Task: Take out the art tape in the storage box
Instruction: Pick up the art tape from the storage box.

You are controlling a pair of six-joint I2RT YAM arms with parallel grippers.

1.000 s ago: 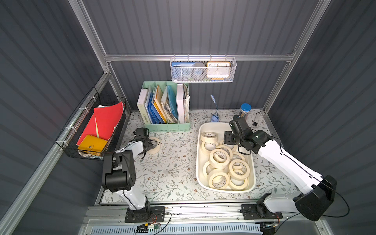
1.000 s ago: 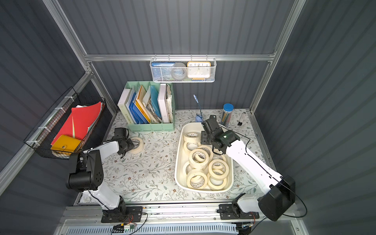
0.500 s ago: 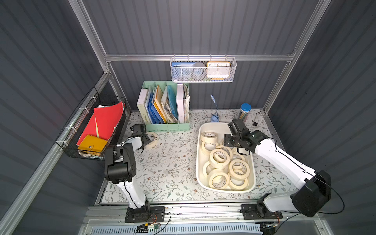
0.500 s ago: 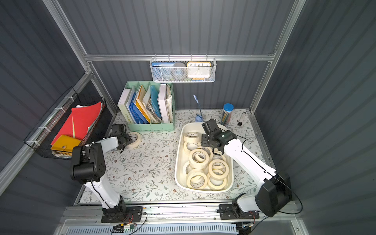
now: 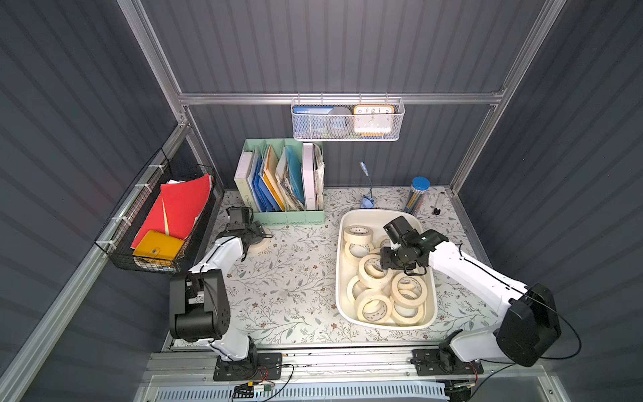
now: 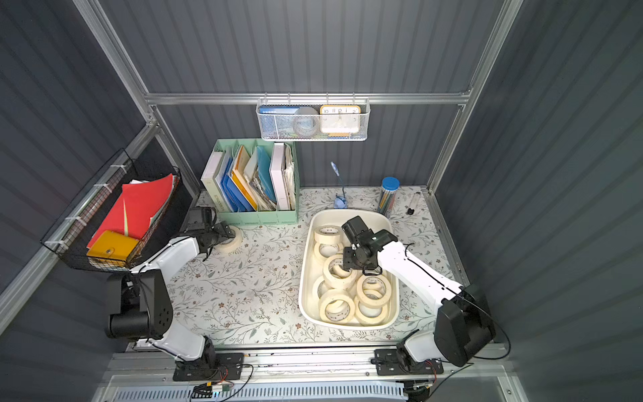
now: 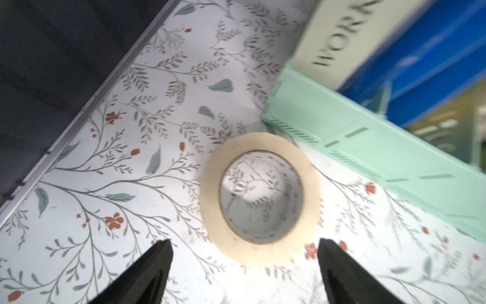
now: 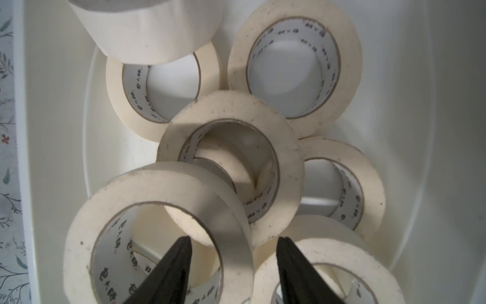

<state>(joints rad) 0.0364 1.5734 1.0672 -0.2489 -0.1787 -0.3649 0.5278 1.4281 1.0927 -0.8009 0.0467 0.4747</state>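
Observation:
Up from over the loose roll, across to the box, I will bring my left gripper onto the tilted roll's free side (image 5: 363, 272), as my right gripper straddles the other side.
The storage box (image 5: 368, 211) (image 6: 348, 211), a white tub, sits on the right of the table with several cream rolls of art tape (image 5: 374, 308) (image 6: 336, 308) in it. My right gripper (image 5: 384, 264) (image 8: 234, 238) is down inside the box, open. One finger is inside a tilted roll (image 8: 157, 226) and the other outside it, and neither touches the roll's wall. One more roll (image 5: 260, 245) (image 7: 260, 196) lies flat on the floral table by the green organizer. My left gripper (image 5: 257, 236) (image 7: 244, 240) hangs just above that roll, open wide and holding nothing.
A mint-green file organizer (image 5: 282, 188) (image 7: 368, 147) stands right behind the loose roll. A black wire basket (image 5: 167, 222) of red folders hangs at the left wall. A white mesh basket (image 5: 344, 120) hangs on the back rail. A blue-capped pencil tube (image 5: 417, 195) and small blue lamp (image 5: 367, 200) stand behind the box.
My left gripper has opened and let go of the roll, which now lies on the table by the organizer. My right gripper has sunk lower into the box and narrowed around a roll's wall.

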